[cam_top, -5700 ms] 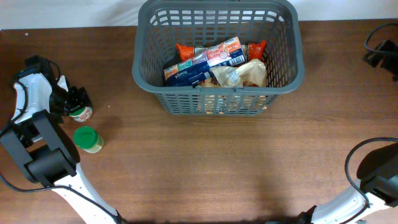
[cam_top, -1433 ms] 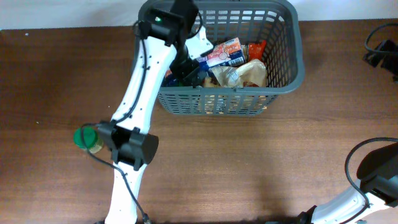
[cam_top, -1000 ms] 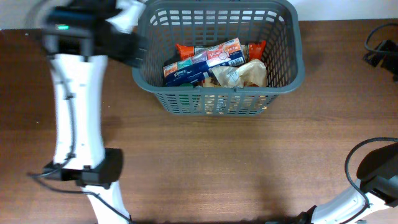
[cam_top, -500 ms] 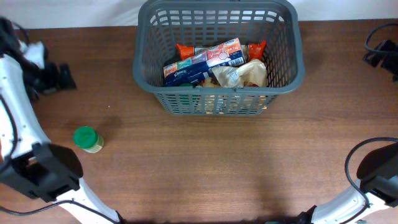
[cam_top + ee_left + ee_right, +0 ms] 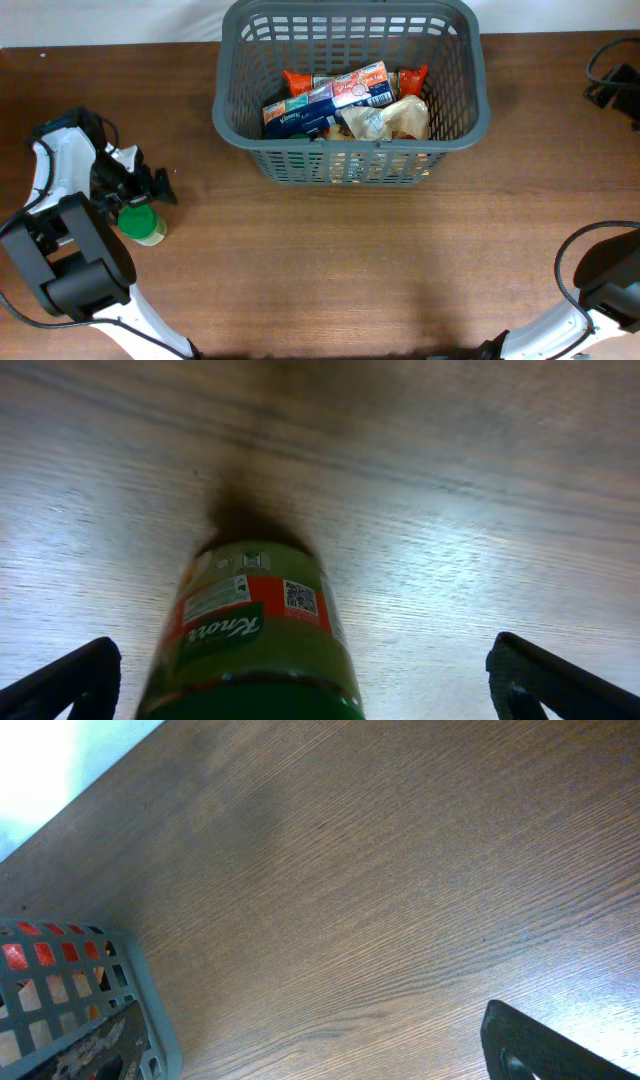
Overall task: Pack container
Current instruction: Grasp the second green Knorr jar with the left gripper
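Observation:
The left gripper shifts left in its wrist view and lowers around the jar's green lid [image 5: 138, 220] [image 5: 254, 703] next, as the jar stands below it, toward that side.
The container, a dark grey lattice basket [image 5: 352, 165], stands at the back centre and holds several packets [image 5: 340, 100]. Its corner shows in the right wrist view [image 5: 150, 1010]. A green-lidded jar [image 5: 141, 223] with a red and green label stands on the table at the left. My left gripper [image 5: 137, 194] is open right beside it. In the left wrist view the jar [image 5: 255, 630] stands between the spread fingers [image 5: 300, 695], nearer the left one, and neither touches it. My right gripper [image 5: 612, 85] rests at the far right edge, open and empty, with two fingers [image 5: 545, 1045] in its wrist view.
The wooden table [image 5: 350, 270] runs from the basket to the front edge. A white wall strip lies behind the basket. The right arm's base [image 5: 600, 290] sits at the front right corner. A dark cable curls by the right gripper.
My left arm has swung from over the basket back to the left and come down with its open fingers around the green-lidded jar. The red-labelled jar it held earlier is gone from the table.

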{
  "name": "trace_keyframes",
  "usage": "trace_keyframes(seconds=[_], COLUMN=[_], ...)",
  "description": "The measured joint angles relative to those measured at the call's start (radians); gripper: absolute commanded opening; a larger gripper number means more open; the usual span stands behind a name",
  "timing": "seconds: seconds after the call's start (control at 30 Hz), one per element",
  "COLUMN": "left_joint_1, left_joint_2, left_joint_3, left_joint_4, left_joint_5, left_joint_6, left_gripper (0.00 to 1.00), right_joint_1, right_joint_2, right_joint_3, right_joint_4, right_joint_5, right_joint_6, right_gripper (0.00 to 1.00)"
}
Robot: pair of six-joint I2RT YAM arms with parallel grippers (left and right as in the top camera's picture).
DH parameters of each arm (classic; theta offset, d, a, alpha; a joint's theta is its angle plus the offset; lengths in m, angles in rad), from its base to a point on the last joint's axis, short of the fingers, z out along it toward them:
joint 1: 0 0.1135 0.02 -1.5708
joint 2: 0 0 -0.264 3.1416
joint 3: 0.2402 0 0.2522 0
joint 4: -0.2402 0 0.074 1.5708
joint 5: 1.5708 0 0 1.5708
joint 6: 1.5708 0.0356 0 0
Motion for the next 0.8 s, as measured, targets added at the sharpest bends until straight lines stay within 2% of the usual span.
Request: trace_keyframes(seconds=[0.2,0.33,0.37,0.4,0.8], left_joint_1=[0.0,0.0,0.0,0.0,0.0], left_joint_2=[0.0,0.0,0.0,0.0,0.0], left_joint_3=[-0.061,-0.087,-0.09,-0.092,-0.092], left_joint_4=[0.016,0.04,0.043,0.044,0.038], left_joint_5=[-0.006,-0.015,-0.021,-0.026,-0.119], left_joint_6=[0.0,-0.001,0.0,-0.002,-0.035], left_gripper=[0.97,0.89,0.83,0.82,0.82], right_joint_1=[0.0,0.0,0.0,0.0,0.0], right_joint_2=[0.0,0.0,0.0,0.0,0.0], right_joint_3=[0.0,0.0,0.0,0.0,0.0], right_joint_4=[0.0,0.0,0.0,0.0,0.0], right_joint_5=[0.0,0.0,0.0,0.0,0.0], right_joint_6=[0.0,0.0,0.0,0.0,0.0], right_gripper=[0.99,0.99,0.99,0.99,0.99])
